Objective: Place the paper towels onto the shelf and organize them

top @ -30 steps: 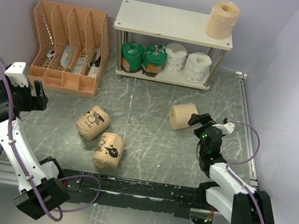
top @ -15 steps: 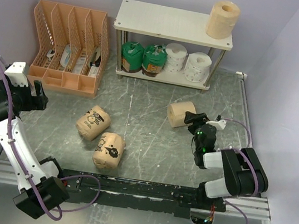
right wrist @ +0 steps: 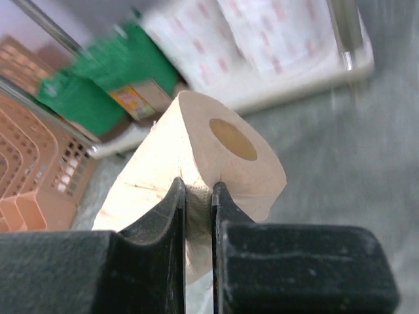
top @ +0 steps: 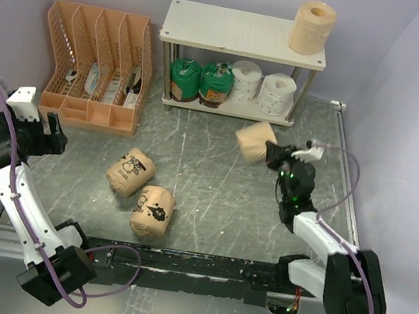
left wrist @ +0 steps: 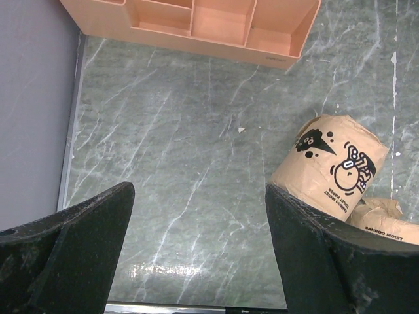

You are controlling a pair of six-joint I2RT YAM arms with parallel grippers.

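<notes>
I need to lift the plain tan roll outward over the shelf's top board next with my right gripper, then lower it beside the matching one [top: 268, 37], where the board is empty.
My right gripper [top: 274, 157] [right wrist: 198, 193] is shut on the edge of a plain tan paper towel roll [top: 254, 141] [right wrist: 196, 160], pinching its wall so that it creases, and holds it above the table in front of the shelf [top: 213, 27]. Another plain tan roll [top: 313, 28] stands on the shelf's top board. On the lower board stand two green-topped rolls [top: 199, 82] and two white dotted rolls [top: 261, 87]. Two tan printed rolls [top: 143, 191] [left wrist: 329, 168] lie on the table. My left gripper [top: 56, 136] [left wrist: 200, 252] hangs open over bare table at the left.
An orange slotted file organizer [top: 97, 65] [left wrist: 196, 23] stands at the back left beside the shelf. Purple walls close in the table on the left, back and right. The arm bases and a black rail [top: 200, 270] run along the near edge.
The right gripper closed on the plain tan roll's edge, then lifted it off the table and carried it a little back toward the shelf. The left arm has not moved.
</notes>
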